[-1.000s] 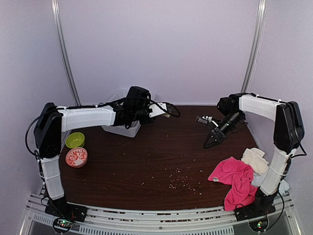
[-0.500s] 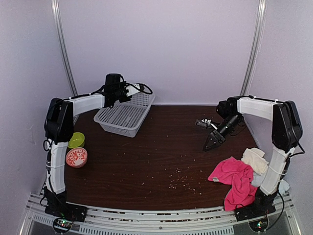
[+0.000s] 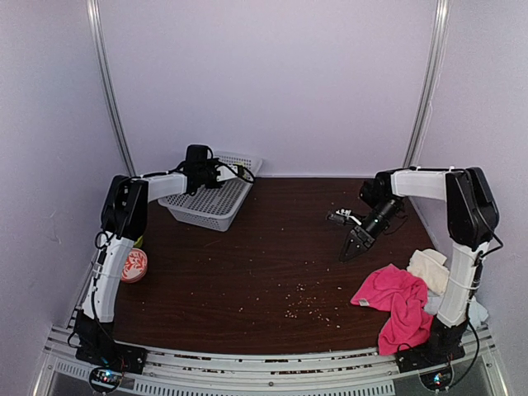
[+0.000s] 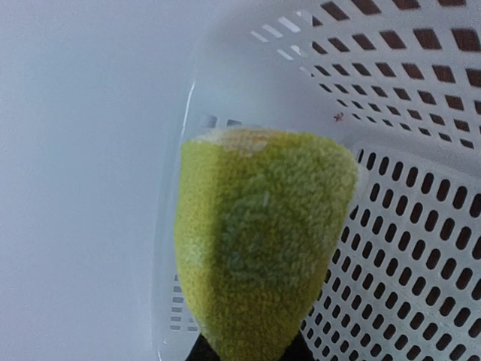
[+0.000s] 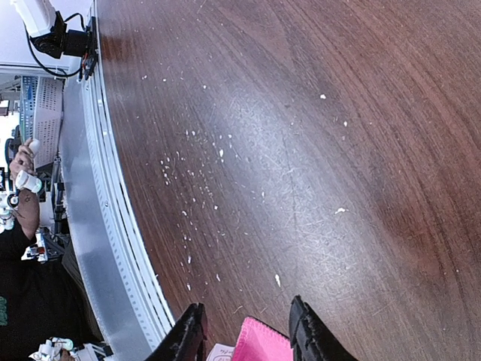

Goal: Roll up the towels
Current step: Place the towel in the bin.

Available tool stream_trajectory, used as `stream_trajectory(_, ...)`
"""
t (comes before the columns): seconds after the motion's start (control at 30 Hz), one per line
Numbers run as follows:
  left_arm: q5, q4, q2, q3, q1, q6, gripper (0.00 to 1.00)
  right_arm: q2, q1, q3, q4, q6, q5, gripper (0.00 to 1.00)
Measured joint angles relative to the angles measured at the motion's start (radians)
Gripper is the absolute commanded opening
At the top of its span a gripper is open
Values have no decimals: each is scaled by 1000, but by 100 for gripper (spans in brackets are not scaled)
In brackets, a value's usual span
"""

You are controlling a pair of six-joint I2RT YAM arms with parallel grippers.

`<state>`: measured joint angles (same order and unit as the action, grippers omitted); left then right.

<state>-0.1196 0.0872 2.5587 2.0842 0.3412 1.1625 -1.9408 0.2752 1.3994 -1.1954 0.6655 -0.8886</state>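
My left gripper brings the lime-yellow towel [image 4: 263, 241] down toward the basket's slotted bottom next and releases it inside the basket's sides, since that bottom lies bare beside the roll.
A rolled lime-yellow towel [image 4: 263, 241] fills the left wrist view. My left gripper [image 3: 200, 183] is shut on its lower end, just above the floor of the white basket [image 4: 421, 226]; the roll hides the fingertips. My right gripper [image 3: 351, 247] hangs open over bare table, nothing between its fingers [image 5: 192, 335]. The hot-pink towel [image 3: 394, 297] lies crumpled at the right front. In the right wrist view its corner [image 5: 264, 347] shows just beyond the fingertips. A cream towel [image 3: 431, 268] lies beside it, against the right arm.
The white basket [image 3: 239, 158] stands at the back left of the brown table [image 3: 272, 247]. A pink bowl [image 3: 132, 266] sits by the left arm. Pale crumbs [image 3: 301, 301] dot the table's front middle. A metal rail [image 5: 113, 248] runs along the near edge.
My left arm swung left and back, carrying the lime-yellow towel over the basket. My right gripper sank slightly and its jaws narrowed a little.
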Motion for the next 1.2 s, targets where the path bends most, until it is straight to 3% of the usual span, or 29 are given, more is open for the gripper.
stream_trajectory(0.33,-56,79,92,55,-51,40,0,-47,12,0,5,-18,23,37)
stream_trajectory(0.53,-55,124,123,55,-53,35,23,-48,29,0,10,-26,40,36)
stream_trajectory(0.8,-58,167,132,55,-52,16,31,-53,45,0,15,-36,61,36)
stream_trajectory(1.2,-59,142,140,52,-51,10,71,-54,46,0,14,-41,78,35)
